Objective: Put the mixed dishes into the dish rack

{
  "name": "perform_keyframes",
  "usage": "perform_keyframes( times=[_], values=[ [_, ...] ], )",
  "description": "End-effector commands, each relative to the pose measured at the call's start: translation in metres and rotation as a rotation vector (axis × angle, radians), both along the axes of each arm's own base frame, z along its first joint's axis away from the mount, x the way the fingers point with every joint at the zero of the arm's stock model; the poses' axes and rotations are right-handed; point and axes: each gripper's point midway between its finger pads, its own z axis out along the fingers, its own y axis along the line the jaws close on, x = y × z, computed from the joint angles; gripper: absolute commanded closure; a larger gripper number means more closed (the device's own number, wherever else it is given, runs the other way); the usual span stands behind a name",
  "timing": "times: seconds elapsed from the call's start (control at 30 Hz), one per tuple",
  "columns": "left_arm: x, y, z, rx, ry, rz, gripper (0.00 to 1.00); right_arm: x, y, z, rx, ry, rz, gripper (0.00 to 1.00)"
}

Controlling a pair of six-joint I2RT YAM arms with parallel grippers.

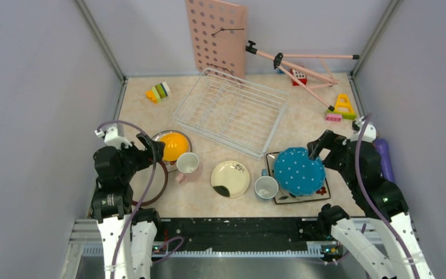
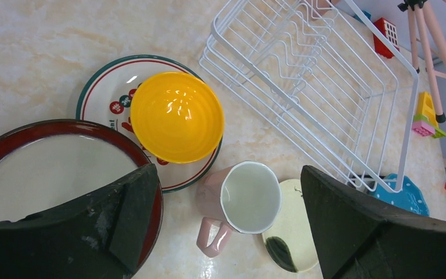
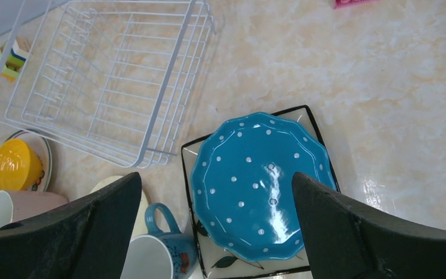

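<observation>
My right gripper is high over the teal plate's side, away from the blue cup, which stands to its left in the top view, and will next sweep down onto the blue cup's open rim (image 1: pixel 277 184) (image 3: pixel 168 253) by the teal plate.
The white wire dish rack (image 1: pixel 230 110) sits at mid table, with no dishes in it; it also shows in the left wrist view (image 2: pixel 319 75) and the right wrist view (image 3: pixel 104 75). An orange-yellow bowl (image 1: pixel 173 145) rests on a white green-rimmed plate (image 2: pixel 101 104), beside a dark-red-rimmed plate (image 2: pixel 52 168). A pink cup (image 1: pixel 187 163), a cream plate with a black blotch (image 1: pixel 230 178) and a blue cup (image 1: pixel 266 187) lie in front. A teal polka-dot plate (image 1: pixel 299 170) lies on a square flowered plate (image 1: pixel 322 195). My left gripper (image 1: pixel 154 146) is open above the pink cup (image 2: pixel 241 200). My right gripper (image 1: pixel 316 146) is open above the teal plate (image 3: pixel 258 183).
A pink pegboard (image 1: pixel 216 36) leans on the back wall. A pink tripod (image 1: pixel 299 64) lies at the back right with toy blocks (image 1: pixel 341 108) near it. More blocks (image 1: pixel 158 92) lie at the back left. A purple object (image 1: pixel 384 157) lies by the right wall.
</observation>
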Motion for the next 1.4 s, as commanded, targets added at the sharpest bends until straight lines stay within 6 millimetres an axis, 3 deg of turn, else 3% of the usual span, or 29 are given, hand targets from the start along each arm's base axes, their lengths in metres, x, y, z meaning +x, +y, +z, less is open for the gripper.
perform_keyframes(
  times=[0.0, 0.1, 0.3, 0.6, 0.73, 0.97, 1.17, 1.37],
  values=[
    [0.007, -0.013, 0.009, -0.012, -0.057, -0.087, 0.02, 0.006, 0.020, -0.006, 0.013, 0.068, 0.086, 0.02],
    [0.008, -0.019, 0.007, -0.026, -0.053, -0.124, 0.03, 0.008, 0.049, -0.037, 0.026, 0.201, 0.227, 0.05],
    [0.012, -0.027, 0.000, -0.059, -0.024, -0.176, 0.05, 0.007, 0.091, -0.080, 0.057, 0.299, 0.414, 0.23],
    [0.011, -0.029, -0.001, -0.070, -0.029, -0.180, 0.06, -0.009, 0.148, -0.128, -0.017, 0.431, 0.558, 0.25],
    [0.011, -0.031, -0.001, -0.073, -0.028, -0.190, 0.06, -0.014, 0.152, -0.136, -0.034, 0.464, 0.569, 0.34],
    [0.012, -0.032, -0.001, -0.078, -0.027, -0.201, 0.06, -0.030, 0.143, -0.155, -0.088, 0.534, 0.566, 0.36],
    [0.011, -0.036, -0.002, -0.090, -0.029, -0.225, 0.10, -0.039, 0.152, -0.157, -0.037, 0.541, 0.619, 0.62],
    [0.012, -0.037, -0.003, -0.094, -0.023, -0.232, 0.10, -0.030, 0.163, -0.120, 0.010, 0.427, 0.656, 0.91]
  ],
)
